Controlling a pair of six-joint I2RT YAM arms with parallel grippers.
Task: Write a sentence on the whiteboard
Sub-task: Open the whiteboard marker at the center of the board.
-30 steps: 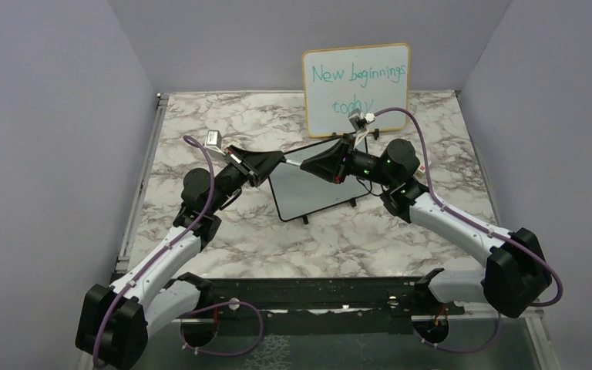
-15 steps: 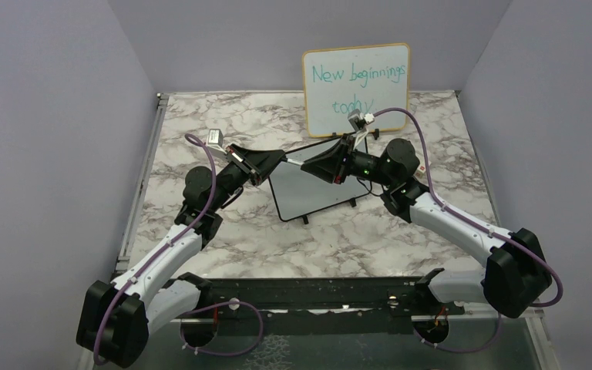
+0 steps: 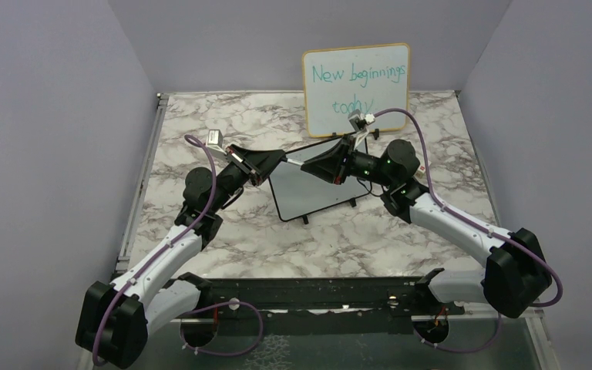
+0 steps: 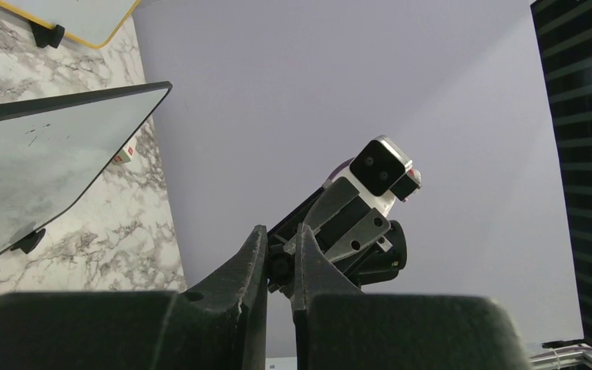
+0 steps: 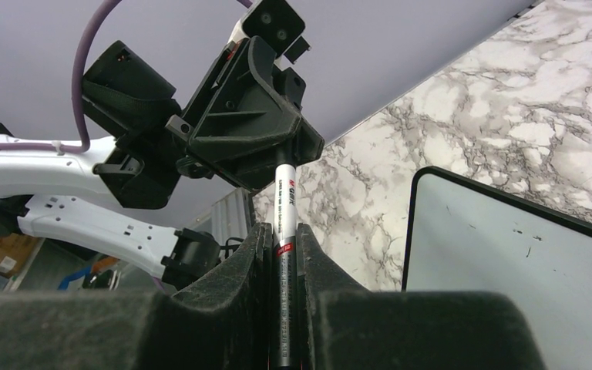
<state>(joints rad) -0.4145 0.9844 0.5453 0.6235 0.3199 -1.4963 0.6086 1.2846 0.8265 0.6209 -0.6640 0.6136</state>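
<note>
My left gripper pulls away next, turns, lowers and releases the marker's black end on bare marble beside the whiteboard, since my right gripper holds the marker's body [image 5: 284, 208].
The whiteboard [image 3: 308, 189], small and black-framed, stands propped at a tilt on the marble table and is blank except for faint specks. It also shows in the left wrist view [image 4: 38, 154] and the right wrist view [image 5: 524, 270]. A white marker [image 3: 294, 163] is held level above the board's upper left corner, between both grippers. My right gripper [image 3: 309, 165] is shut on its barrel [image 5: 284, 208]. My left gripper [image 3: 280, 159] is shut on the marker's black end [image 4: 281, 266]. The fingertips of the two grippers nearly meet.
A larger wood-framed board [image 3: 356, 89] with teal writing "New beginnings today" stands against the back wall. Grey walls close in the table on the left, back and right. A small red-and-white item [image 4: 126, 153] lies by the whiteboard's right edge.
My left wrist has not moved. Both grippers still hold the marker between them over the whiteboard.
</note>
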